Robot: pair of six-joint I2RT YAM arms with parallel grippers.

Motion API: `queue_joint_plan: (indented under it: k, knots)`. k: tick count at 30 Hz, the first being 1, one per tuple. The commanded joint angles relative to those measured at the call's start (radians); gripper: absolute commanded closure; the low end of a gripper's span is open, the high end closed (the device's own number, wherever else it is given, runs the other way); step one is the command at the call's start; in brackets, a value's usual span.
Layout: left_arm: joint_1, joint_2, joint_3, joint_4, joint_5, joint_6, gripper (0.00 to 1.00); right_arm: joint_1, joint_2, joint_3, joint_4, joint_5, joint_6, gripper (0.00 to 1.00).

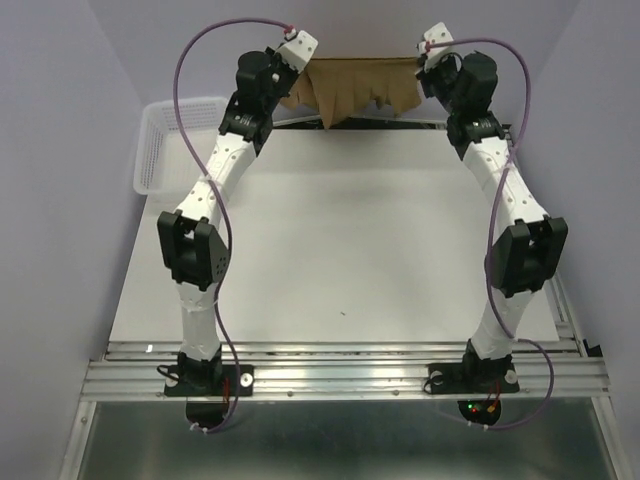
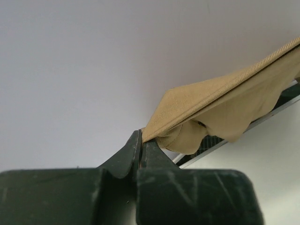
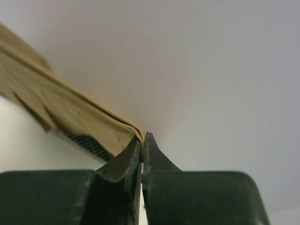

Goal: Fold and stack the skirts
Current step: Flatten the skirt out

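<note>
I need to move my left gripper down and back next and let go of the skirt on the empty tabletop. The skirt has room to spread there.
One tan skirt point(image 1: 355, 88) hangs stretched between my two grippers above the far edge of the table. My left gripper point(image 1: 297, 62) is shut on its left top corner; in the left wrist view the jaws point(image 2: 140, 137) pinch the ribbed edge of the skirt point(image 2: 220, 101). My right gripper point(image 1: 425, 58) is shut on the right top corner; in the right wrist view the jaws point(image 3: 143, 139) clamp the skirt's corded edge point(image 3: 61, 105). The lower hem hangs ragged, just over the table's back edge.
A white mesh basket point(image 1: 172, 140) stands at the table's left edge beside the left arm. The white table point(image 1: 350, 240) lies below, with a metal rail point(image 1: 340, 360) at the near edge. The wall is close behind the grippers.
</note>
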Motion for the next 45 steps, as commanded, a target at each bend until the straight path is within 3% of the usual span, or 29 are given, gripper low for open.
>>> queue_joint_plan:
  k: [1, 2, 4, 5, 6, 8, 12, 17, 18, 19, 20, 22, 25, 28, 30, 32, 36, 40, 45]
  knots:
    - [0.074, -0.176, -0.249, 0.180, -0.036, 0.142, 1.00, -0.081, -0.185, -0.310, 0.192, 0.004, -0.112, 0.99]
    - [0.071, -0.197, -0.326, 0.169, -0.003, 0.165, 1.00, -0.081, -0.217, -0.501, 0.215, -0.036, -0.144, 0.99]
    - [0.062, -0.269, -0.574, 0.164, 0.041, 0.221, 1.00, -0.081, -0.277, -0.680, 0.223, -0.107, -0.272, 0.99]
    - [0.056, -0.294, -0.664, 0.169, 0.041, 0.275, 1.00, -0.081, -0.335, -0.852, 0.226, -0.172, -0.319, 0.99]
    - [0.037, -0.340, -0.837, 0.184, 0.024, 0.294, 1.00, -0.081, -0.365, -0.933, 0.212, -0.209, -0.367, 0.99]
    - [0.020, -0.381, -0.994, 0.224, -0.030, 0.294, 1.00, -0.070, -0.452, -1.140, 0.195, -0.261, -0.476, 0.99]
    - [-0.006, -0.572, -1.353, 0.256, -0.001, 0.280, 1.00, -0.059, -0.613, -1.372, 0.091, -0.318, -0.602, 0.99]
    - [-0.055, -0.737, -1.512, 0.136, 0.082, 0.247, 1.00, -0.059, -0.782, -1.478, -0.127, -0.381, -0.723, 0.96]
    - [-0.061, -0.759, -1.536, 0.097, 0.109, 0.245, 0.92, -0.050, -0.806, -1.489, -0.221, -0.389, -0.755, 0.86]
    - [-0.066, -0.806, -1.543, 0.050, 0.167, 0.262, 0.64, -0.050, -0.857, -1.504, -0.275, -0.392, -0.805, 0.71]
    - [-0.072, -0.837, -1.550, -0.042, 0.194, 0.271, 0.51, -0.050, -0.889, -1.509, -0.324, -0.400, -0.820, 0.38]
    - [-0.076, -0.956, -1.566, -0.131, 0.278, 0.299, 0.27, -0.050, -0.995, -1.521, -0.414, -0.389, -0.801, 0.14]
    - [-0.078, -1.135, -1.561, -0.271, 0.332, 0.322, 0.09, -0.050, -1.084, -1.503, -0.449, -0.348, -0.728, 0.10]
    - [-0.078, -1.220, -1.523, -0.331, 0.332, 0.276, 0.03, -0.050, -1.109, -1.428, -0.435, -0.311, -0.584, 0.07]
    - [-0.078, -1.176, -1.480, -0.345, 0.312, 0.216, 0.04, -0.050, -1.007, -1.321, -0.419, -0.294, -0.428, 0.08]
    - [-0.078, -1.112, -1.448, -0.307, 0.297, 0.152, 0.08, -0.050, -0.890, -1.229, -0.411, -0.283, -0.326, 0.11]
    - [-0.076, -0.832, -1.293, -0.256, 0.262, -0.084, 0.25, -0.050, -0.474, -0.883, -0.487, -0.286, -0.057, 0.22]
    - [-0.076, -0.656, -1.196, -0.224, 0.300, -0.199, 0.32, -0.050, -0.221, -0.665, -0.511, -0.289, 0.045, 0.28]
    - [-0.075, -0.503, -1.123, -0.225, 0.279, -0.266, 0.40, -0.050, 0.004, -0.511, -0.487, -0.208, 0.075, 0.32]
